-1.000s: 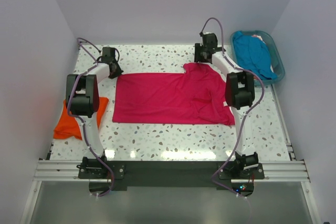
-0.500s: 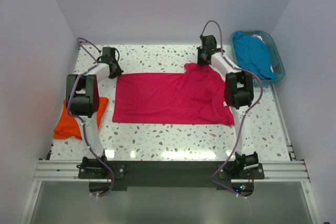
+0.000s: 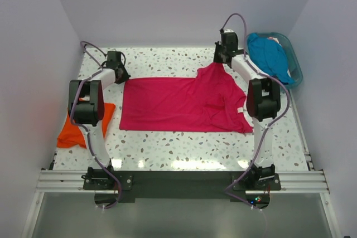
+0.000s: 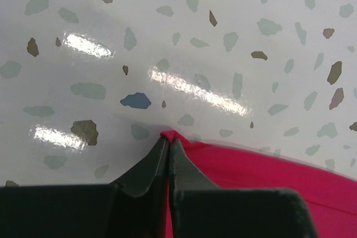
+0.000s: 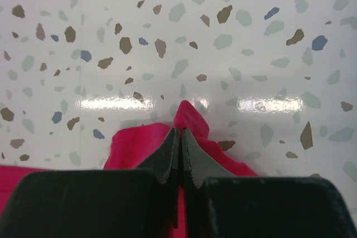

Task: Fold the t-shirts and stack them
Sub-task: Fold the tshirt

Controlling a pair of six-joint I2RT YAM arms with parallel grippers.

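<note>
My left gripper lifts slightly and draws back over the hot pink t-shirt toward its near edge (image 3: 126,127) next.
A hot pink t-shirt (image 3: 178,103) lies spread across the middle of the speckled table. My left gripper (image 3: 123,76) is shut on its far left corner (image 4: 174,136), held low at the tabletop. My right gripper (image 3: 221,59) is shut on the far right corner (image 5: 189,116), which is pulled up into a peak above the table. An orange t-shirt (image 3: 75,127) lies crumpled at the left edge, partly under the left arm. A teal blue t-shirt (image 3: 269,57) fills the basket at the far right.
The teal plastic basket (image 3: 294,62) stands at the far right corner, with a bit of pale cloth showing behind the blue tee. White walls close in the table on three sides. The arm bases sit on a rail (image 3: 178,181) at the near edge.
My right gripper has closed on the pink t-shirt's far right corner and moved up and slightly right, lifting the cloth into a peak. The left gripper has stayed put.
</note>
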